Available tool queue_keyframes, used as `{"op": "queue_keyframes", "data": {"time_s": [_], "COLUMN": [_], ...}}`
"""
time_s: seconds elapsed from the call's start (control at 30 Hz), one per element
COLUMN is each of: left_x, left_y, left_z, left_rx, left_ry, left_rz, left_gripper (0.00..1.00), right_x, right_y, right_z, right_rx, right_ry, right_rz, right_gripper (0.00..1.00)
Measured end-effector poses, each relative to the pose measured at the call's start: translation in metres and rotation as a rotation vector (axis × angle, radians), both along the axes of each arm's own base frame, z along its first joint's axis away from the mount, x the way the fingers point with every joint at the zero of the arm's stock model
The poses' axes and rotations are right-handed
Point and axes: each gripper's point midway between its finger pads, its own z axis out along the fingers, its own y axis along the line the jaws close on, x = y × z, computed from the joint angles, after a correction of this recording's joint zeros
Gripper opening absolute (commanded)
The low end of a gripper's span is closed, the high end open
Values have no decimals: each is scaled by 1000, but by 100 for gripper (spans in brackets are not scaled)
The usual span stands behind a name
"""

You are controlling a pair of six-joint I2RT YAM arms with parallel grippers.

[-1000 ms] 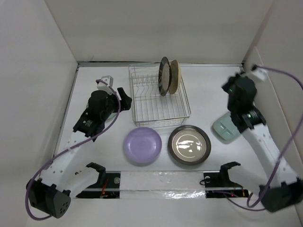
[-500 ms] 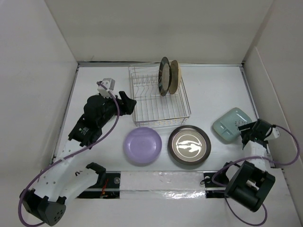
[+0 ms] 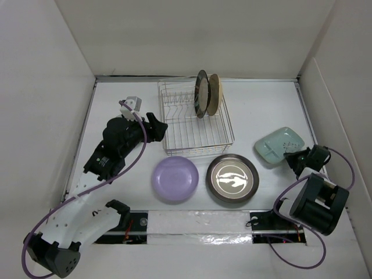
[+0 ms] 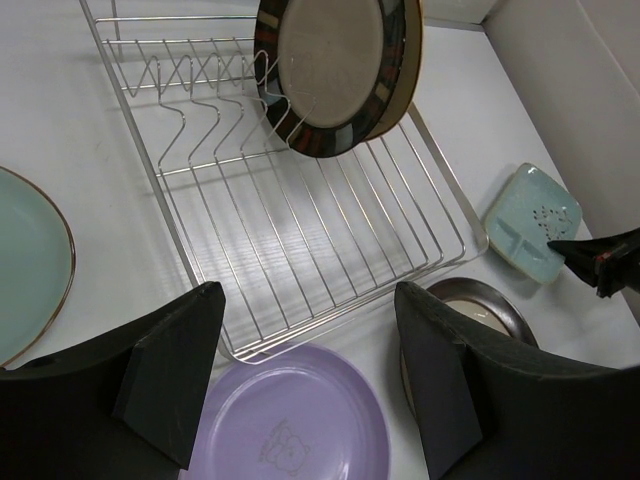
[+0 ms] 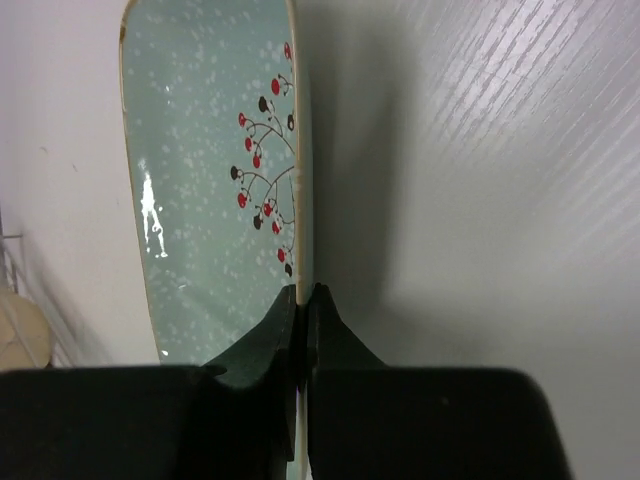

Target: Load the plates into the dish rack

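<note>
Empty dish rack slots [image 3: 186, 104] are beside the dark-rimmed plate, outward of my right gripper and to its left in the top view. I need to lift the green plate across, lower it and let go.
The silver wire dish rack [image 3: 195, 122] holds two upright plates at its back right: the cream one with a dark patterned rim [image 3: 201, 93] and the tan one [image 3: 215, 93]. The lavender plate [image 3: 175, 179] and the shiny silver plate [image 3: 232, 177] lie flat in front of the rack. My right gripper [image 3: 292, 158] is shut on the rim of the mint squarish plate [image 3: 278, 145], seen edge-on in the right wrist view [image 5: 215, 190]. My left gripper [image 3: 152, 125] is open and empty by the rack's left front corner. The pale green plate [image 4: 25, 260] lies left of the rack.
White walls close in the table on the left, back and right; the right wall [image 3: 343, 116] is close to the mint plate. A clear taped strip [image 3: 197, 224] runs along the near edge between the arm bases.
My right arm has folded down from the far right and closed on the mint plate's near edge; the plate has shifted slightly left. My left arm has edged toward the rack.
</note>
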Motion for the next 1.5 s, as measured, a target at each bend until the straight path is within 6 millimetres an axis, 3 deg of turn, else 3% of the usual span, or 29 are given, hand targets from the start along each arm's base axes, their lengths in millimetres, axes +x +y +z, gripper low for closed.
{"op": "queue_keyframes", "data": {"time_s": [0.2, 0.3, 0.4, 0.5, 0.6, 0.73, 0.8, 0.87, 0.97, 1.07, 1.23, 1.5], "left_x": [2, 4, 5, 7, 7, 8, 8, 8, 8, 8, 8, 8], "left_y": [1, 1, 1, 2, 3, 4, 4, 4, 4, 4, 4, 4], "left_z": [-2, -5, -7, -10, -10, -11, -11, -11, -11, -11, -11, -11], "left_rx": [5, 11, 16, 21, 24, 27, 27, 27, 27, 28, 29, 29], "left_ry": [6, 13, 20, 26, 27, 29, 28, 28, 28, 28, 27, 27], "left_rz": [7, 14, 20, 24, 31, 39, 39, 38, 39, 39, 39, 39], "left_gripper": [66, 66, 66, 66, 66, 66, 65, 65, 65, 65, 65, 65], "right_x": [-6, -3, 15, 40, 65, 100, 122, 145, 174, 191, 189, 199], "right_y": [10, 22, 42, 72, 120, 199, 234, 266, 303, 328, 347, 385], "right_z": [30, 73, 140, 225, 317, 424, 457, 477, 469, 422, 338, 291], "right_rx": [-89, -185, -297, -416, -522, -647, -688, -724, -780, -841, -929, -1026], "right_ry": [-31, -106, -187, -288, -419, -504, -536, -547, -513, -391, -161, -85], "right_rz": [-19, 1, 78, 183, 304, 482, 543, 577, 617, 682, 802, 828], "right_gripper": [0, 0, 0, 0, 0, 0, 0, 0, 0, 0, 0, 0]}}
